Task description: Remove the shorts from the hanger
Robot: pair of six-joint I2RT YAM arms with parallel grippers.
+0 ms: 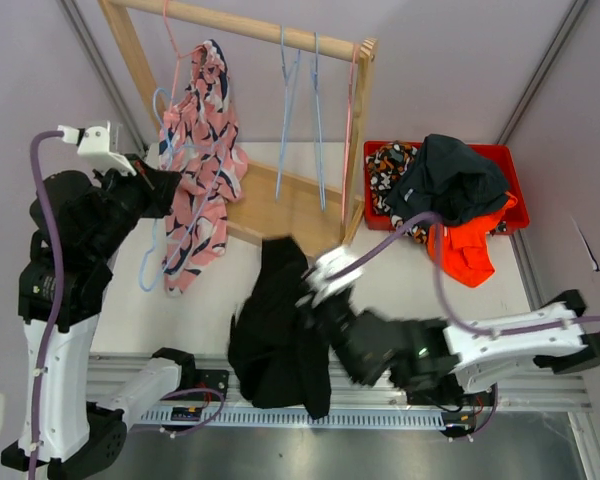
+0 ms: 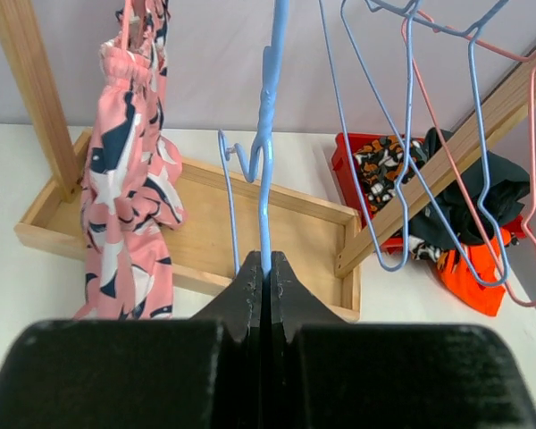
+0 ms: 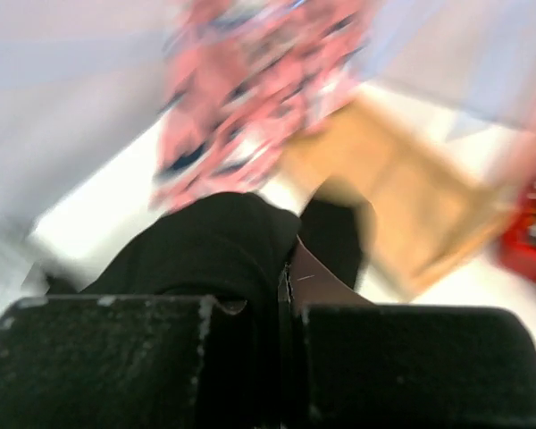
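My right gripper moves outward and across next and releases the fabric over the red bin [image 3: 534, 234], to its right in the top view, already holding clothes.
Black shorts [image 1: 275, 335] hang bunched in the air in front of the rack. My right gripper [image 1: 315, 298] is shut on that fabric; in the right wrist view, which is blurred, the black cloth [image 3: 214, 246] fills the space at the closed jaws [image 3: 284, 277]. My left gripper [image 1: 167, 190] is at the rack's left end, shut on a light blue wire hanger [image 2: 266, 161] that rises straight up from the jaws [image 2: 266, 268]. No cloth shows on that hanger. The blue hanger's lower loop shows beside the pink garment [image 1: 150, 272].
A pink patterned garment [image 1: 200, 160] hangs on the wooden rack [image 1: 250, 25], above its tray base [image 1: 280, 205]. Blue and pink empty hangers [image 1: 315, 120] hang from the rail. A red bin [image 1: 500, 155] heaped with clothes stands at the right.
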